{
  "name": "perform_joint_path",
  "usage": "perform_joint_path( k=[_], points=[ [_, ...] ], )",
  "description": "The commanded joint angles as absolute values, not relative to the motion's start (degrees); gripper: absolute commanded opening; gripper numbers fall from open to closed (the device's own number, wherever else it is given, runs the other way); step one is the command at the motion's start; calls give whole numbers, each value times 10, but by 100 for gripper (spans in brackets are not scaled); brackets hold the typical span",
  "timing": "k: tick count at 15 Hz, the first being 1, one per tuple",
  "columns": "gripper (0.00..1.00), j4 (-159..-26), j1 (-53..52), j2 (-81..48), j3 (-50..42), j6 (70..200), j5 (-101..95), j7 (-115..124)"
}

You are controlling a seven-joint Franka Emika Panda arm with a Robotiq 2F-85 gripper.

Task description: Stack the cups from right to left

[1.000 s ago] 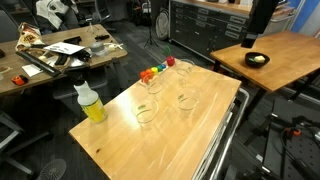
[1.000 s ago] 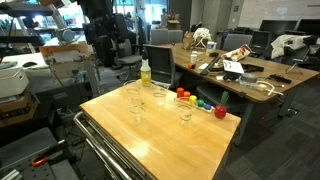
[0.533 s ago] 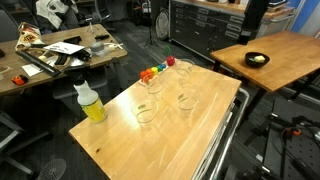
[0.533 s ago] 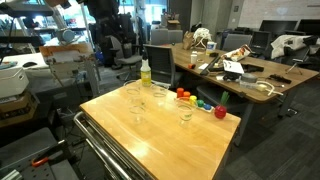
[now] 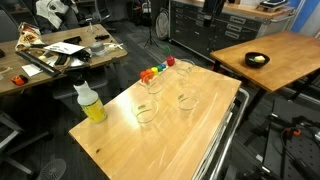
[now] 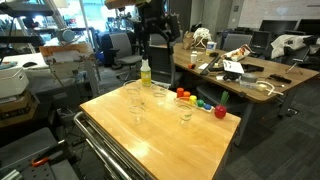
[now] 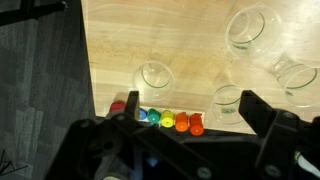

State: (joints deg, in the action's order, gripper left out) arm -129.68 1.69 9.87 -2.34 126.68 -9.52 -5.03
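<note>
Next, my gripper lowers to the clear cup standing apart, onto its rim's side by the red object.
Several clear tumbler cups stand on the wooden table [image 5: 210, 125]. In an exterior view they are at the near left [image 5: 145, 114], middle right [image 5: 185, 100], middle [image 5: 153, 84] and far end [image 5: 183, 69]. In the wrist view I look down on them: one [image 7: 155, 75] by the coloured row, one [image 7: 228, 100] near my right finger, two more [image 7: 250, 28] [image 7: 298, 78] beyond. My gripper [image 7: 190, 112] is open and empty, high above the table. It also shows in both exterior views [image 6: 152, 42] [image 5: 209, 10].
A yellow-liquid bottle [image 5: 90, 103] [image 6: 145, 72] stands at one table corner. A row of small coloured objects [image 7: 160, 120] [image 5: 149, 73] and a red one [image 6: 220, 112] lie along the far edge. Cluttered desks [image 6: 235, 70] and a side table with a bowl [image 5: 257, 60] surround it.
The arm has swung sideways, high up, from beside the table to over its far edge. The cups have not moved.
</note>
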Motion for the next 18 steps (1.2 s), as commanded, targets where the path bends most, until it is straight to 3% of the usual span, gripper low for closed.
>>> perform_joint_path(
  k=[1,18],
  points=[
    [100,-1219,27,-2,-39,1290,-92,-107],
    [100,-1087,74,-243,-44,1285,-58,-134]
  ],
)
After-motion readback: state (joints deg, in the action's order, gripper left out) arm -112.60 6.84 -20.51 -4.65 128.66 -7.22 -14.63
